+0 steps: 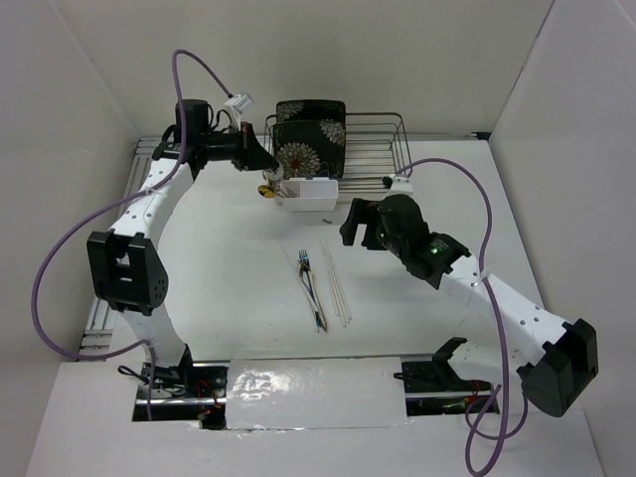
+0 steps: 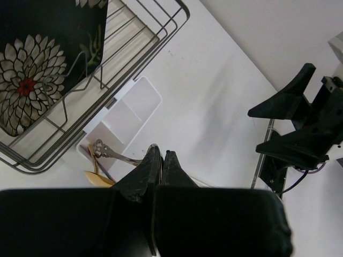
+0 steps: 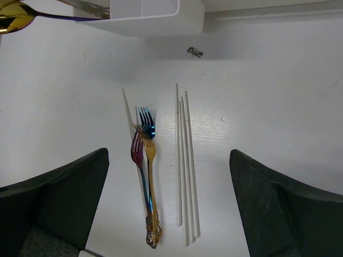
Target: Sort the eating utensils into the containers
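Observation:
My left gripper holds the silver spoon. It should go down a little toward the tub's end section point(image 1: 288, 189) point(image 2: 103, 140) next and let go of the silver spoon.
Three iridescent forks point(image 3: 144, 160) in blue, purple and gold lie bunched on the table, also in the top view point(image 1: 310, 283). Several pale chopsticks point(image 3: 185, 160) lie just to their right point(image 1: 339, 288). The small white tub point(image 1: 308, 191) stands in front of the wire rack. In the left wrist view the tub point(image 2: 136, 104) holds a silver spoon's ornate handle point(image 2: 104, 151). A gold spoon bowl point(image 2: 99, 179) sticks out beside it point(image 3: 10, 16). My left gripper point(image 2: 162, 155) is shut at the silver spoon's other end, at the tub's left end point(image 1: 266, 169). My right gripper point(image 3: 169, 198) is open above the forks and chopsticks point(image 1: 356, 224).
The dark wire rack point(image 1: 383, 149) stands at the back with the black floral plate point(image 1: 310, 134) upright in it, both close to the tub in the left wrist view point(image 2: 134, 59). A small dark speck point(image 3: 194, 51) lies in front of the tub.

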Robot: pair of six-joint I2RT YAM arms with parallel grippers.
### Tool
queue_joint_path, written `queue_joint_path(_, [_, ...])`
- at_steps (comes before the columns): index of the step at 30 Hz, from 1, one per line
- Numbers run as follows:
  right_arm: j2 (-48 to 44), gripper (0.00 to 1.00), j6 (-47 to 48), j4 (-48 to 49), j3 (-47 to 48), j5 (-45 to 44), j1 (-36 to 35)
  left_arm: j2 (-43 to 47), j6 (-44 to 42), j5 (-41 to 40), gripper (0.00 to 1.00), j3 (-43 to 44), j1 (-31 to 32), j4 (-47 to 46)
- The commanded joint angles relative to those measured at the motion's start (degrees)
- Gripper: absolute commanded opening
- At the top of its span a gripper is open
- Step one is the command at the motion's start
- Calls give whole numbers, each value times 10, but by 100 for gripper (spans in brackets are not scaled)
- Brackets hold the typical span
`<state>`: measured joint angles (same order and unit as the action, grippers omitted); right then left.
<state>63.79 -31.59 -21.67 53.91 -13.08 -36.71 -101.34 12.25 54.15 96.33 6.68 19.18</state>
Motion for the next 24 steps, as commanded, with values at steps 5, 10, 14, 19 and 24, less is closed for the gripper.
queue_joint_path(5, [24, 100, 45, 61, -17, 38, 6, -24, 14, 26, 0, -22, -2, -83])
queue_joint_path(10, [56, 100, 62, 73, -17, 72, 4, -30, 20, 22, 12, -34, -2, -109])
queue_joint_path(14, [73, 100, 63, 92, -22, 99, 3, -27, 8, 17, 35, -20, -1, -95])
queue_joint_path(19, [93, 99, 72, 105, -12, 129, 4, -18, 8, 9, 59, 17, -3, -76])
queue_joint_path(24, [132, 97, 96, 110, -1, 169, -1, -11, 19, 6, 75, 84, -11, -60])
